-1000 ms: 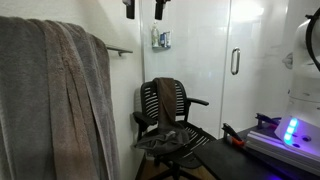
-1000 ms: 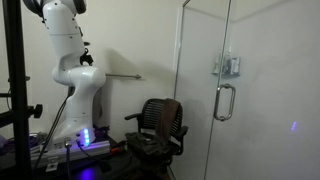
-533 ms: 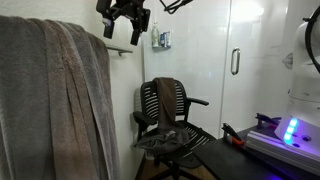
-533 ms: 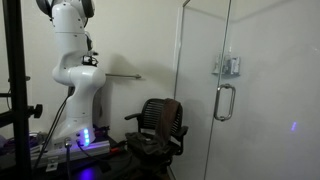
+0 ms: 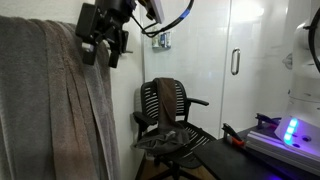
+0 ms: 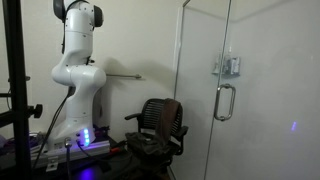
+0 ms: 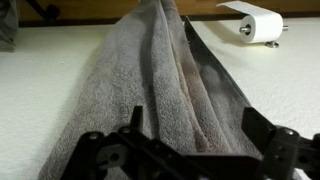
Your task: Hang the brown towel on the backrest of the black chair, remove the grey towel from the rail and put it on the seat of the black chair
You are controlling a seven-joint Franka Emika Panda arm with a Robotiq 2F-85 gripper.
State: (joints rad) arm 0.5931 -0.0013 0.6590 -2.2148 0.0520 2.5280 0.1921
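Observation:
The gripper moves in toward the white wall next, onto the grey towel's thick middle fold [image 5: 73, 44] [image 7: 192, 128] near its top edge, because this fold runs between the spread fingers.
The grey towel [image 5: 55, 100] hangs in thick folds over the rail [image 6: 125, 76] on the white wall; it fills the wrist view [image 7: 165, 80]. My gripper [image 5: 100, 45] is at the towel's top edge, open and empty, with its fingers [image 7: 195, 130] spread in front of the folds. The black chair [image 5: 165, 120] stands below, also seen in the exterior view from across the room [image 6: 158, 128]. The brown towel [image 5: 165, 97] is draped over the backrest [image 5: 150, 100]. A small dark grey rumpled cloth [image 5: 160, 139] lies on the seat.
A glass shower door with a handle [image 5: 235, 62] [image 6: 225, 100] stands behind the chair. A toilet paper roll [image 7: 262, 25] is on the wall next to the towel. A table with lit equipment [image 5: 285, 135] stands beside the chair.
My gripper has come down from the top of the view and moved sideways to the top of the grey towel. The chair and cloths have not moved.

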